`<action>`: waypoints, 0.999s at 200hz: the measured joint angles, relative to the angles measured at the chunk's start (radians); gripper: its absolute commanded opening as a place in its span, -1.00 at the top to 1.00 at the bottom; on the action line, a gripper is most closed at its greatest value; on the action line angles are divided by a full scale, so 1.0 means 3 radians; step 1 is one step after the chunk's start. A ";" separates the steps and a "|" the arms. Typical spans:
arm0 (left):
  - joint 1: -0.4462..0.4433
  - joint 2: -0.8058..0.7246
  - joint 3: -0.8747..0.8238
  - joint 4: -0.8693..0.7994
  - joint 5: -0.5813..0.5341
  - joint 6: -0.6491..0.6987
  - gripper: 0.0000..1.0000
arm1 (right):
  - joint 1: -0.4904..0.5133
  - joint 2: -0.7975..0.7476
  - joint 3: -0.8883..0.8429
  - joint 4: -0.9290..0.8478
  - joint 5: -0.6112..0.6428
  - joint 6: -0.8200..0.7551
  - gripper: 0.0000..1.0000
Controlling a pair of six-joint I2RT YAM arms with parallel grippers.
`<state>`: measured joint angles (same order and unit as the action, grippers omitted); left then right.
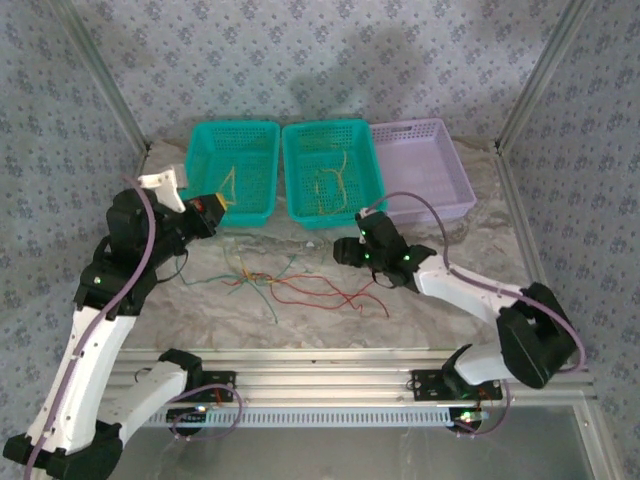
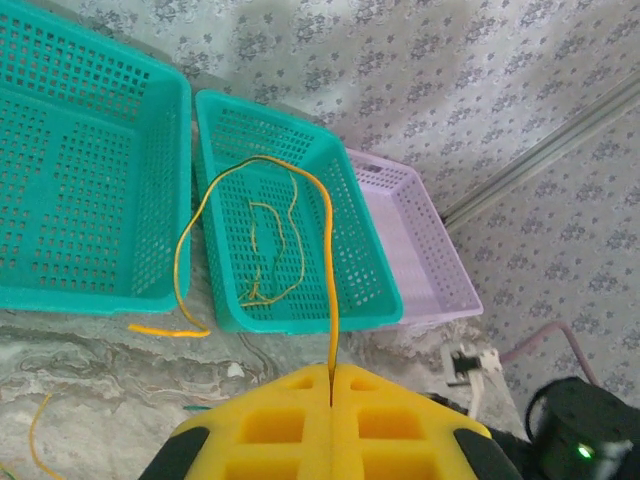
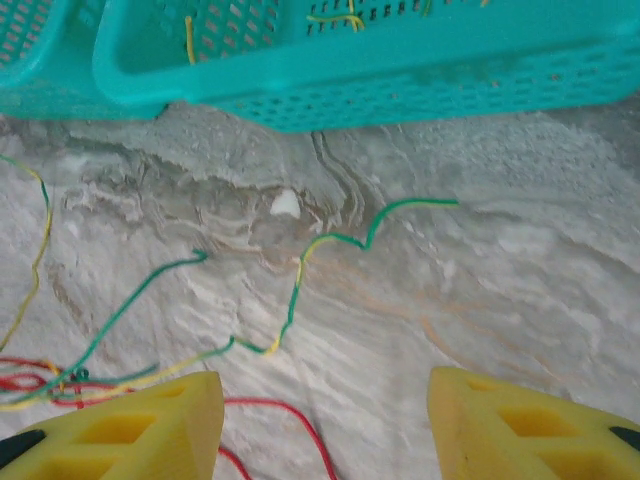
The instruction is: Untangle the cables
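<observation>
The robot's right gripper will next reach down with open fingers onto the green cable's wavy part (image 3: 293,302) ahead of it, because that part is on bare table clear of the red cables.
My left gripper (image 1: 208,208) hangs by the near rim of the left teal basket (image 1: 250,150). Its jaws (image 2: 331,374) are shut on a yellow cable (image 2: 327,250), which arches up, its free end hanging in the air above that basket. A tangle of red, green and yellow cables (image 1: 290,285) lies on the table between the arms. My right gripper (image 1: 347,250) is open just above the table, right of the tangle. Between its fingers (image 3: 325,425) lies bare table, with a green-yellow cable (image 3: 295,290) ahead and a red cable (image 3: 290,412) near the left finger.
The middle teal basket (image 1: 365,170) holds a few yellow cables (image 2: 270,255). A purple basket (image 1: 455,175) stands to its right. Aluminium frame posts and patterned cloth walls close off the back and sides. The marbled table (image 3: 480,300) is bare right of the tangle.
</observation>
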<state>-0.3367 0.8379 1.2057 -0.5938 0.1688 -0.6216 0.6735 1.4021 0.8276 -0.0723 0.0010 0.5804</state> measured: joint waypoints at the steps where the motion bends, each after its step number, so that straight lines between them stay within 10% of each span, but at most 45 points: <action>1: 0.0000 0.0000 0.0001 0.0001 0.0003 0.0000 1.00 | -0.0003 0.0011 0.0004 0.0006 -0.0005 0.0005 -0.13; 99: -0.0015 0.0003 -0.0075 0.0167 0.0188 -0.0003 1.00 | 0.0295 0.1141 0.0374 0.0427 -0.0233 0.0231 -0.05; 156: -0.0020 -0.0036 -0.0127 0.0163 0.0154 0.0013 1.00 | 0.0294 0.1335 0.0460 0.0468 -0.0100 0.0281 1.00; 200: -0.0020 -0.0139 -0.0127 0.0076 -0.0015 0.0126 1.00 | 0.0132 0.0609 -0.0005 0.0416 0.0342 0.0282 1.00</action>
<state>-0.3428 0.7963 1.1675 -0.5709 0.1642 -0.5838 0.7132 1.5848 0.8261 0.0525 0.1036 0.6651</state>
